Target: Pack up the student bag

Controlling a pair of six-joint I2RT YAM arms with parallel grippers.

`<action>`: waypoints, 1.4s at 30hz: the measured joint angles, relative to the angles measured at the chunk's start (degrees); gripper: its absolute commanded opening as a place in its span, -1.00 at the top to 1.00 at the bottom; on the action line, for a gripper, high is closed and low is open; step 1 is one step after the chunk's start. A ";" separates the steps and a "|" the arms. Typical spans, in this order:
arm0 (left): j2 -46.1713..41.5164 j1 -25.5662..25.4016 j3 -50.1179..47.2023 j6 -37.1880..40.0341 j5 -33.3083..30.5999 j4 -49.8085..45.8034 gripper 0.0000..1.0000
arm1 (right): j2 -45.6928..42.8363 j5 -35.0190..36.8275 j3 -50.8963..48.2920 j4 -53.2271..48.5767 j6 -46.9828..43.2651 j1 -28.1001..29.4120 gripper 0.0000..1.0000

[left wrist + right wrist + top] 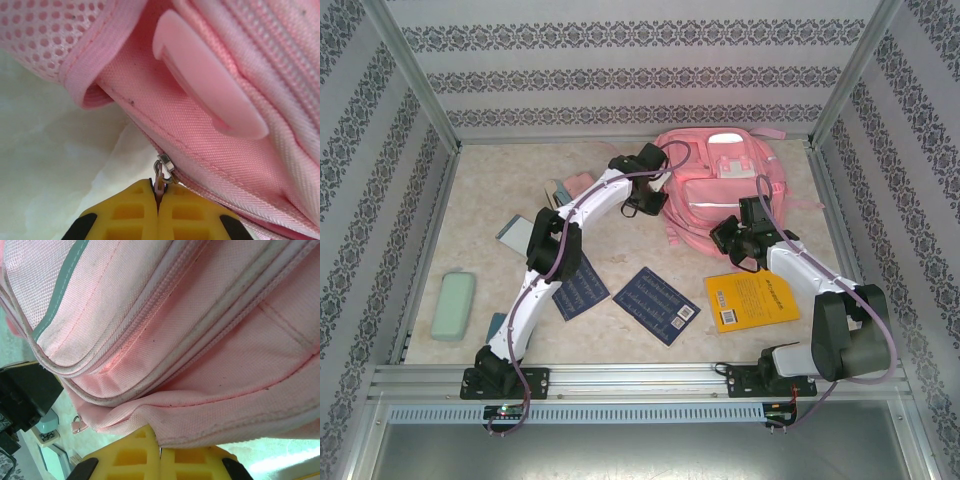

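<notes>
My left gripper moves outward along the bag's seam toward the mesh pocket's hem next and releases the pull tab, since the seam continues past the slider.
The student bag, a large pink backpack, lies flat at the back of the table, right of centre. My left gripper is at its left edge. In the left wrist view the yellow fingers are shut on the small pink pull tab of a metal zipper slider on the bag's seam. My right gripper is at the bag's near edge. Its yellow fingers are shut on a fold of the pink fabric hem.
A yellow book lies by the right arm. Two dark blue booklets lie in the middle. A mint-green case sits at the left edge. Small pale boxes lie under the left arm. Patterned walls enclose the table.
</notes>
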 measured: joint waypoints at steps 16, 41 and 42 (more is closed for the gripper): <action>4.79 2.84 6.91 -3.23 0.39 0.59 0.06 | 0.70 -1.05 1.14 -0.59 -1.51 1.75 0.61; -29.29 5.57 -32.94 -16.59 5.62 15.54 -0.43 | 12.50 13.31 18.95 -25.57 -35.82 -6.19 -0.14; -29.24 5.57 -33.75 -16.87 5.62 15.54 -0.43 | 13.79 13.11 18.93 -25.57 -36.50 -5.81 -0.13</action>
